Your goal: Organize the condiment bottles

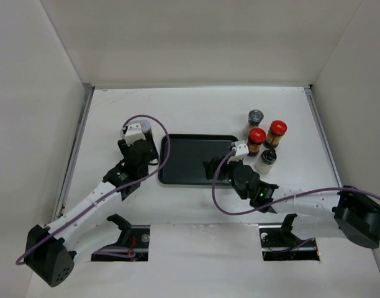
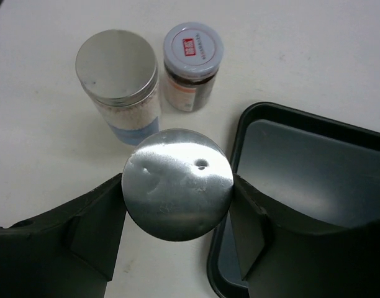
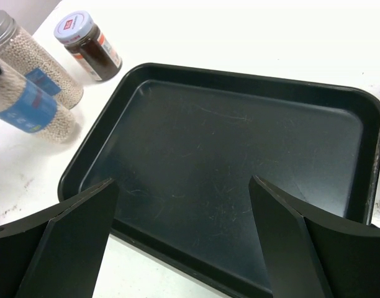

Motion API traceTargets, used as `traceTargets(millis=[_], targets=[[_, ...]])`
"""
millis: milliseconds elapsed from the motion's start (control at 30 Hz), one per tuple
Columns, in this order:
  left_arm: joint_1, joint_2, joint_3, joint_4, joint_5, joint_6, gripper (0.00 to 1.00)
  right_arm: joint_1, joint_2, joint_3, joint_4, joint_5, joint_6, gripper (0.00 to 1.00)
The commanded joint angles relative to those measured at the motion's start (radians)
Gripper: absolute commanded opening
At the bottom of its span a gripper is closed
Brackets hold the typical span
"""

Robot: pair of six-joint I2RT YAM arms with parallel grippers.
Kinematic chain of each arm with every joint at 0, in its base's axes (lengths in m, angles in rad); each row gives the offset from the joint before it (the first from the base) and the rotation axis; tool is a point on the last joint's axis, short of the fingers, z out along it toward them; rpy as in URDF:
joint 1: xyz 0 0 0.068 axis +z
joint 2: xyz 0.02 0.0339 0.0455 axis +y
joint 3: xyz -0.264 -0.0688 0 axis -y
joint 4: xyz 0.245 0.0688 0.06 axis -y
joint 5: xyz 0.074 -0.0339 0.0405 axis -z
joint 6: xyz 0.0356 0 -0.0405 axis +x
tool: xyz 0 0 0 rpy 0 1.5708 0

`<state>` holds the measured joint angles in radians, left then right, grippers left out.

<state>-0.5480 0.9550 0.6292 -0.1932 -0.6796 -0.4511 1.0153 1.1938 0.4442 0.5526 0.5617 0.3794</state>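
Observation:
The tray is empty, so the left gripper will next carry the jar it holds outward over the tray's rim and onto the tray's far corner [image 1: 175, 144] [image 2: 276, 148] beside the white-topped jar.
My left gripper [image 2: 177, 189] is shut on a grey-lidded, blue-banded jar [image 2: 176, 180] just left of the black tray [image 2: 314, 155]; its lid sits between both fingers. Behind it stand a second grey-lidded, blue-banded jar [image 2: 118, 68] and a white-topped, red-labelled jar [image 2: 192, 53]. All three show in the right wrist view: the held jar [image 3: 25, 105], the second jar [image 3: 35, 59] and the white-topped jar [image 3: 87, 46]. My right gripper [image 3: 182, 181] is open and empty over the tray's near edge [image 3: 177, 245]. In the top view my left gripper [image 1: 139, 149] and right gripper [image 1: 213, 167] flank the tray [image 1: 193, 158].
To the right of the tray stand a silvery-lidded jar [image 1: 256, 117], two red-lidded jars [image 1: 256, 136] [image 1: 277, 129] and a dark-lidded jar [image 1: 266, 158]. White walls close in the table on three sides. The tray holds nothing.

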Motion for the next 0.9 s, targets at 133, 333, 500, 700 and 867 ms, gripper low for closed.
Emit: traceTargets(millis=[133, 333, 500, 700, 867], targets=[[-0.175, -0.053, 0.170, 0.103, -0.169, 0.069, 0.32, -0.014, -0.017, 0.007, 0.069, -0.014, 0.026, 0.92], [-0.201, 0.140, 0.224, 0.254, -0.092, 0.083, 0.32, -0.050, -0.071, -0.024, 0.076, -0.005, 0.039, 0.92], [-0.175, 0.316, 0.267, 0.371, -0.026, 0.083, 0.33, -0.066, -0.089, -0.036, 0.078, -0.005, 0.053, 0.92], [-0.129, 0.425, 0.283, 0.446, 0.028, 0.083, 0.33, -0.073, -0.089, -0.035, 0.073, -0.014, 0.059, 0.92], [-0.118, 0.473, 0.267, 0.449, 0.049, 0.071, 0.37, -0.074, -0.097, -0.036, 0.069, -0.016, 0.059, 0.93]])
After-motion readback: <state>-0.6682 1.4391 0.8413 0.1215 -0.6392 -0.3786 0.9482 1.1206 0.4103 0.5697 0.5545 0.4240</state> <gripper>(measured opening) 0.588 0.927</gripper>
